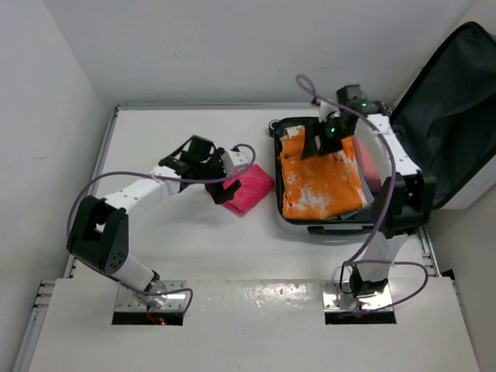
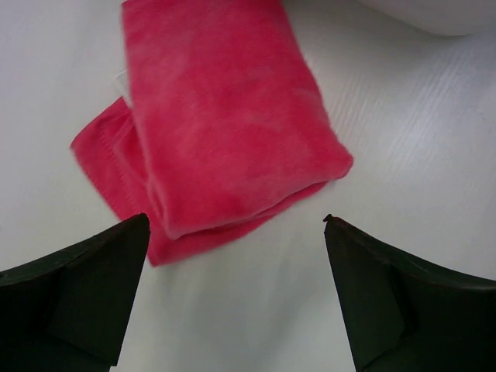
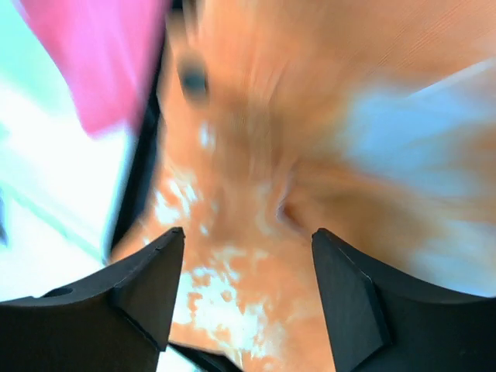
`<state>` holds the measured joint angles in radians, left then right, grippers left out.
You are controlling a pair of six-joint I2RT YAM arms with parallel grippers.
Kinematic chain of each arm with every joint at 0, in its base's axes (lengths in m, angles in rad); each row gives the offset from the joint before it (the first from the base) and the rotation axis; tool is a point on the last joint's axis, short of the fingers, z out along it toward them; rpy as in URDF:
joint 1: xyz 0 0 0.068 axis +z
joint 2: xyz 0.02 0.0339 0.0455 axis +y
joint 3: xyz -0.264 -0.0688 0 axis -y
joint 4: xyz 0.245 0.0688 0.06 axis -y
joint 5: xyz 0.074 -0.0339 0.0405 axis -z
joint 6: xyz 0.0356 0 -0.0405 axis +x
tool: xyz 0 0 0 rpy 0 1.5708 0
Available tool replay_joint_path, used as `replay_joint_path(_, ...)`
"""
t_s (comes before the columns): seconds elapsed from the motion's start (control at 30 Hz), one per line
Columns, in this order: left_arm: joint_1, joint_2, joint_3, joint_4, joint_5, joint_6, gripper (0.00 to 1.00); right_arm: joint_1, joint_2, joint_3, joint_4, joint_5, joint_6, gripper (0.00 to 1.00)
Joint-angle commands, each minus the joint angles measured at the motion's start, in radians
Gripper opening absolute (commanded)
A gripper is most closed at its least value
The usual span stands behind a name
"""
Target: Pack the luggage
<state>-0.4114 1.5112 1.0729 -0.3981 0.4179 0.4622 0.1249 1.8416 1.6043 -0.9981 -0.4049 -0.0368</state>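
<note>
My left gripper moves toward the luggage [image 1: 453,101] next and down onto the middle of the folded pink cloth, as it still lies beyond my open fingers.
The luggage [image 1: 453,101] lies open at the right, its dark-lined lid propped up. An orange and white cloth [image 1: 318,182] lies folded on top in the base, and it fills the right wrist view [image 3: 256,155]. My right gripper [image 1: 318,139] hovers open over the far end of that cloth. A folded pink cloth [image 1: 248,188] lies on the table left of the luggage, and it shows in the left wrist view [image 2: 225,124]. My left gripper [image 1: 219,188] is open and empty just at its near left edge, above the table.
Something pink [image 1: 366,159] shows at the right side of the luggage base under the right arm. A white wall rises at the left [image 1: 46,116] and at the back. The table's raised rim [image 1: 194,107] runs along the far side.
</note>
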Motion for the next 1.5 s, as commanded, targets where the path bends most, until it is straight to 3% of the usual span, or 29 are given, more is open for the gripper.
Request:
replay_joint_path(0.0,-0.072,0.023,-0.001,0.142,-0.042,0.055,0.98,-0.082,-0.120,0.169,0.088,-0.106,0.152,0.68)
replay_joint_path(0.17,-0.184,0.216,0.123,0.191,-0.211,-0.123,0.98,-0.123,-0.205,0.230,0.059,-0.092,0.186,0.69)
replay_joint_path(0.23,-0.204,0.309,0.194,0.191,-0.254,-0.143,1.00,-0.232,-0.231,0.211,0.039,-0.077,0.198,0.69)
replay_joint_path(0.37,-0.214,0.388,0.228,0.202,-0.245,-0.174,1.00,-0.312,-0.271,0.155,0.029,-0.241,0.204,0.61)
replay_joint_path(0.5,-0.214,0.451,0.228,0.202,-0.260,-0.183,0.96,-0.271,-0.285,0.128,-0.106,-0.380,0.050,0.54)
replay_joint_path(0.63,-0.214,0.530,0.239,0.153,-0.369,-0.217,0.84,-0.179,-0.312,0.086,-0.264,-0.417,-0.279,0.50)
replay_joint_path(0.7,-0.193,0.552,0.239,0.140,-0.378,-0.246,0.71,-0.098,-0.361,-0.004,-0.278,-0.416,-0.403,0.50)
replay_joint_path(0.83,-0.124,0.593,0.305,0.091,-0.368,-0.342,0.30,0.001,-0.449,-0.196,-0.172,-0.385,-0.509,0.50)
replay_joint_path(0.87,-0.100,0.593,0.315,0.081,-0.341,-0.373,0.27,0.033,-0.456,-0.220,-0.157,-0.381,-0.531,0.50)
replay_joint_path(1.0,0.017,0.584,0.352,0.081,-0.173,-0.505,0.22,0.122,-0.493,-0.415,0.039,-0.290,-0.572,0.49)
replay_joint_path(1.1,0.054,0.575,0.361,0.081,-0.124,-0.566,0.22,0.199,-0.460,-0.522,0.148,-0.202,-0.575,0.48)
replay_joint_path(1.27,0.072,0.551,0.352,0.081,-0.134,-0.566,0.22,0.228,-0.342,-0.575,0.312,-0.060,-0.525,0.47)
replay_joint_path(1.37,0.083,0.529,0.309,0.081,-0.134,-0.576,0.22,0.222,-0.263,-0.554,0.503,0.060,-0.396,0.47)
replay_joint_path(1.47,0.103,0.520,0.285,0.081,-0.145,-0.586,0.21,0.216,-0.199,-0.520,0.562,0.159,-0.327,0.46)
